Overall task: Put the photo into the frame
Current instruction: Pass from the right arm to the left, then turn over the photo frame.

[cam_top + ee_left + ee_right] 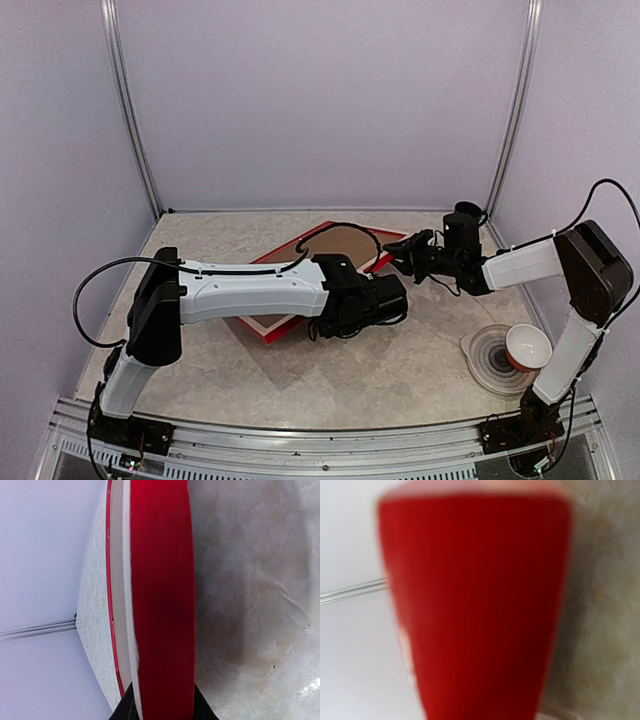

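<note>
Next, my left gripper needs to lift the backing-up frame, flip it, then move toward the tabletop by where the frame's near corner is now, to the gripper's left in the top view, lower the frame and release it.
The frame is red-edged and lies slanted at mid-table with a plain brown backing board showing in its opening. My left gripper is shut on the frame's near right edge. In the left wrist view the red edge runs up from between my black fingers, with my gripper at the bottom. My right gripper is at the frame's right corner. The blurred red edge fills the right wrist view and hides the fingers. The photo is hidden.
An orange bowl, white inside, stands on a round clear dish at the near right, beside the right arm's base. Pale walls and metal posts close in the table at the back and sides.
</note>
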{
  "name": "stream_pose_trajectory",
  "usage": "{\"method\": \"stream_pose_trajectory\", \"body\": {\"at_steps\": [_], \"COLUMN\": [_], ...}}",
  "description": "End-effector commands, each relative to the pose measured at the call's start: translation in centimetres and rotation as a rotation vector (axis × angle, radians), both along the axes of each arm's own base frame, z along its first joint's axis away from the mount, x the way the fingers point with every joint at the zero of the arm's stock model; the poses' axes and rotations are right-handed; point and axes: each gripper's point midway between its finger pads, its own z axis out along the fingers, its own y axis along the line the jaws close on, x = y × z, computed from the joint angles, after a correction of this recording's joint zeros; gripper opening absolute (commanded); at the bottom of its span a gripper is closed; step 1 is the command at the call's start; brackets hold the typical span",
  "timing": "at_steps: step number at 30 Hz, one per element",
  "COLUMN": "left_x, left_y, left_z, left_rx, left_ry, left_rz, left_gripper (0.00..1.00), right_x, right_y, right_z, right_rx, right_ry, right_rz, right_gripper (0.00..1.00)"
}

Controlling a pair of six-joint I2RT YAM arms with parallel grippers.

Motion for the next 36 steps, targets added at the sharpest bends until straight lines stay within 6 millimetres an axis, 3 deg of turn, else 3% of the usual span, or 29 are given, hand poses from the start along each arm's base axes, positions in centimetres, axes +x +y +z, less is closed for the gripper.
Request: {"method": "stream_pose_trajectory", "body": {"at_steps": [1, 5, 11, 18, 21, 26, 29, 36], "left_x": [-0.9, -0.7, 0.3, 1.9, 2.6, 4.1, 5.1, 7.7], "left_y": [-0.8, -0.9, -1.7, -2.9, -3.1, -2.2, -1.8, -1.3], "left_z": [-1.1, -0.7, 2.0, 7.9, 10.2, 13.1, 15.4, 20.8], "left_rx": [-0.042, -0.102, -0.235, -0.469, -0.566, -0.698, -0.805, -1.206], "left_ry": [0.122, 0.155, 0.171, 0.202, 0.229, 0.225, 0.208, 0.278], "left_rz": [-0.044, -0.036, -0.019, 0.002, 0.016, 0.067, 0.095, 0.119], "left_gripper": [0.0, 0.0, 0.0, 0.0, 0.0, 0.0, 0.0, 0.0], "right_x": [-0.6, -0.7, -1.3, -2.9, -3.7, -5.3, -6.1, -6.8], "right_y": [1.2, 1.3, 1.5, -0.2, -1.7, -4.6, -6.0, -6.6], "right_z": [4.4, 4.7, 6.2, 8.5, 10.1, 14.3, 15.7, 15.4], "right_rx": [0.083, 0.092, 0.046, -0.149, -0.256, -0.391, -0.46, -0.502], "right_ry": [-0.101, -0.108, -0.163, -0.29, -0.352, -0.488, -0.528, -0.545], "right_rz": [0.054, 0.06, 0.105, 0.142, 0.119, 0.043, 0.005, 0.008], "right_gripper": [0.16, 0.23, 0.67, 0.99, 0.99, 0.99, 0.99, 0.99]}}
